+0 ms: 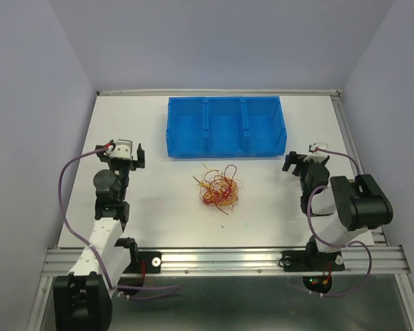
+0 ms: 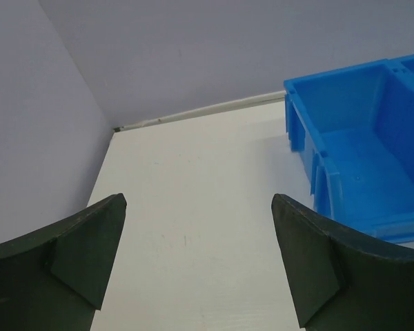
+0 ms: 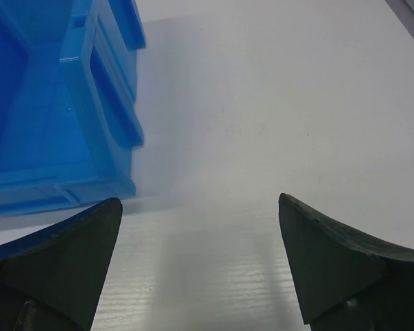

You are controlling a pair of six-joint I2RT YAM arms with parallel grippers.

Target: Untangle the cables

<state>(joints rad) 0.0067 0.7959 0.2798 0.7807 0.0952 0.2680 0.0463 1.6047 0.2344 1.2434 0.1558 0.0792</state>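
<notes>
My left gripper should turn next, move across to the heap and go down onto the yellow wire end nearest the bin, because that end sticks out clear of the heap.
The cables (image 1: 219,187) lie in one tangled heap of thin yellow, red and pink wires on the white table, just in front of the blue bin (image 1: 225,127). My left gripper (image 1: 125,159) is open and empty, to the left of the heap and well apart from it. My right gripper (image 1: 305,159) is open and empty, to the right of the heap. In the left wrist view the open gripper (image 2: 199,207) frames bare table. In the right wrist view the open gripper (image 3: 200,207) frames bare table too. Neither wrist view shows the cables.
The blue bin has three compartments and stands at the back centre; its left end shows in the left wrist view (image 2: 359,145), its right end in the right wrist view (image 3: 62,110). White walls close the table on three sides. A metal rail (image 1: 221,261) runs along the near edge.
</notes>
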